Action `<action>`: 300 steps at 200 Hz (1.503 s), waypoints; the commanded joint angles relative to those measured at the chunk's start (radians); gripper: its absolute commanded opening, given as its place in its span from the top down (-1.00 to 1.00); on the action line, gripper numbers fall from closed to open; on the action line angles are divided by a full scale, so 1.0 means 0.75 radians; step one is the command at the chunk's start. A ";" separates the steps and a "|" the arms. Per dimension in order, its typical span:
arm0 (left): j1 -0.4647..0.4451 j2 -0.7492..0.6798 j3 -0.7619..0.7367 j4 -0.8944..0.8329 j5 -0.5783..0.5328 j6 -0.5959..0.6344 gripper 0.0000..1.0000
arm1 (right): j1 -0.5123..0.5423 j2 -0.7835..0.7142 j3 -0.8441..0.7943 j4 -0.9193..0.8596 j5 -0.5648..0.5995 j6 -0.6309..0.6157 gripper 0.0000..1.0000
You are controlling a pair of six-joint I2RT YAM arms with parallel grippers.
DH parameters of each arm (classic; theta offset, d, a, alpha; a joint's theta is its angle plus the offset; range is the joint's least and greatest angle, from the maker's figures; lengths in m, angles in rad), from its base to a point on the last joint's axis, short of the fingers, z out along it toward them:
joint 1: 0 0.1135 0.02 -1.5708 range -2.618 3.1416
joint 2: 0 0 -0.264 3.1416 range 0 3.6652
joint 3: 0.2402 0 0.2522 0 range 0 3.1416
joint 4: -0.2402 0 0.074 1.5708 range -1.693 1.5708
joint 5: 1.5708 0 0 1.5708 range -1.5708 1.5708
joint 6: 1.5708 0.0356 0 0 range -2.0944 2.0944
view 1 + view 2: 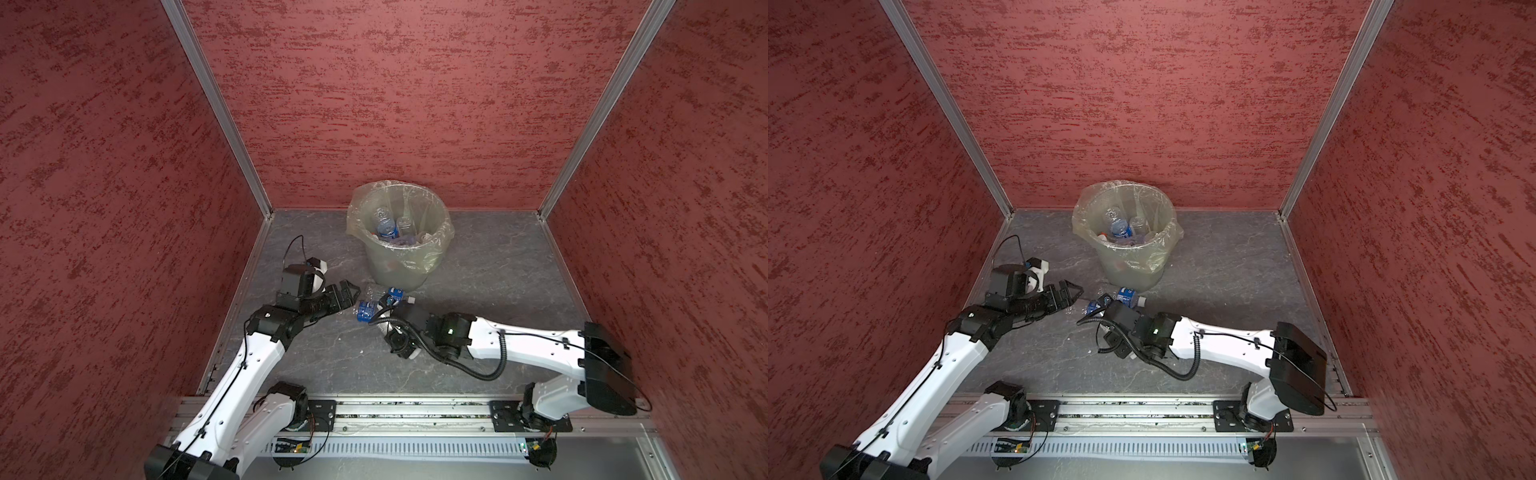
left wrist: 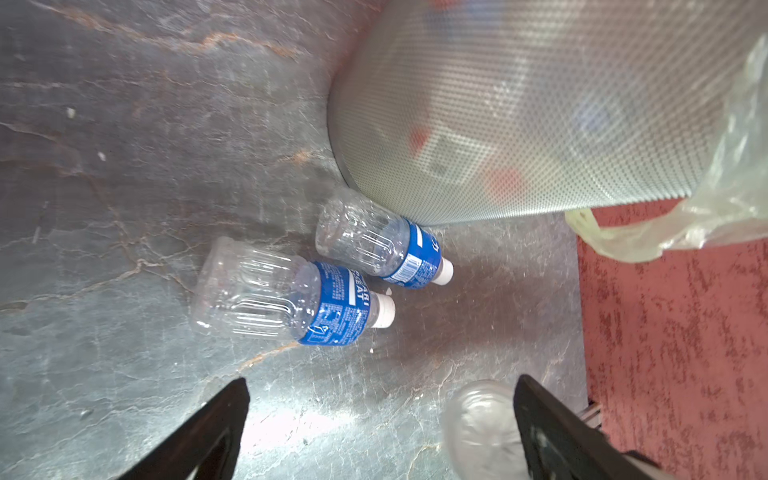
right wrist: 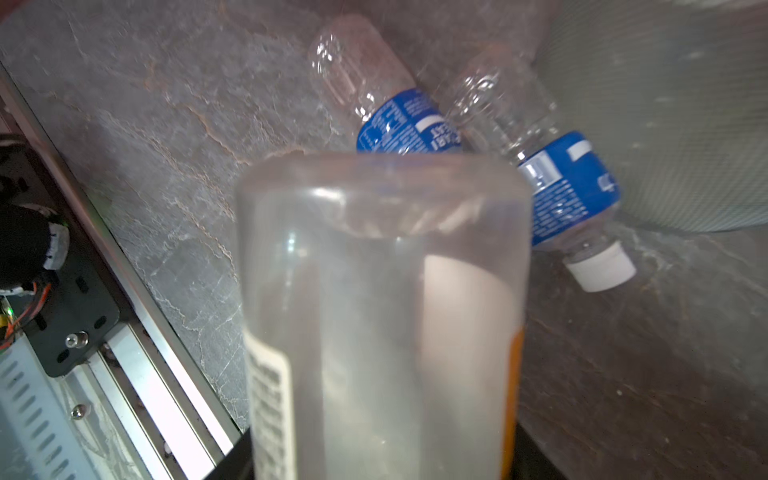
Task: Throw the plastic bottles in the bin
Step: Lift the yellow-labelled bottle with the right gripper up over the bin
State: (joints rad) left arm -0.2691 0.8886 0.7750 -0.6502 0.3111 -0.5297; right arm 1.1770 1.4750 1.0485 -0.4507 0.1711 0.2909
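Observation:
My right gripper raises the clear bottle next, carries it outward over the bin's liner and releases it. The bin's opening [image 1: 405, 212] is outward and higher.
The bin [image 1: 395, 270] [image 1: 1129, 270] stands at the back of the grey floor, with several plastic bottles [image 1: 386, 228] inside its liner. Two blue-labelled, white-capped plastic bottles [image 2: 291, 291] [image 2: 382, 249] lie side by side on the floor just in front of it; both top views show them too [image 1: 395, 295] [image 1: 1125, 295]. My right gripper [image 3: 380, 457] [image 1: 384, 309] is shut on a clear bottle [image 3: 382, 311] with a white and orange label, which hides its fingertips. My left gripper [image 2: 380, 415] [image 1: 351, 291] is open and empty, low over the floor left of the two bottles. The held bottle's base [image 2: 478, 428] shows beside one left finger [image 2: 548, 428].
Red textured walls [image 1: 124, 208] close in the back and both sides. An aluminium rail [image 1: 415, 411] carrying both arm bases runs along the front. The liner bag [image 2: 685, 208] hangs loosely over the bin's side. Bare grey floor [image 1: 498, 270] lies right of the bin.

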 commanded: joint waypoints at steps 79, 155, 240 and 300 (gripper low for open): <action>-0.338 0.095 0.053 0.047 -0.221 0.056 -0.99 | 0.010 -0.562 -0.268 0.161 0.370 0.083 0.17; -0.541 0.110 0.052 0.022 -0.401 0.069 -0.99 | 0.009 -0.813 -0.341 0.188 0.530 0.074 0.11; -0.640 0.137 0.056 0.021 -0.447 0.060 -0.99 | 0.006 -0.801 -0.198 0.095 0.666 0.058 0.08; -0.662 0.091 0.026 -0.005 -0.471 0.035 -0.99 | -0.122 -0.587 0.144 0.119 0.650 -0.149 0.09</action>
State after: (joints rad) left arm -0.7597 0.9886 0.7914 -0.6373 -0.0212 -0.4969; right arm 1.1427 0.9684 1.0428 -0.3870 0.6384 0.2653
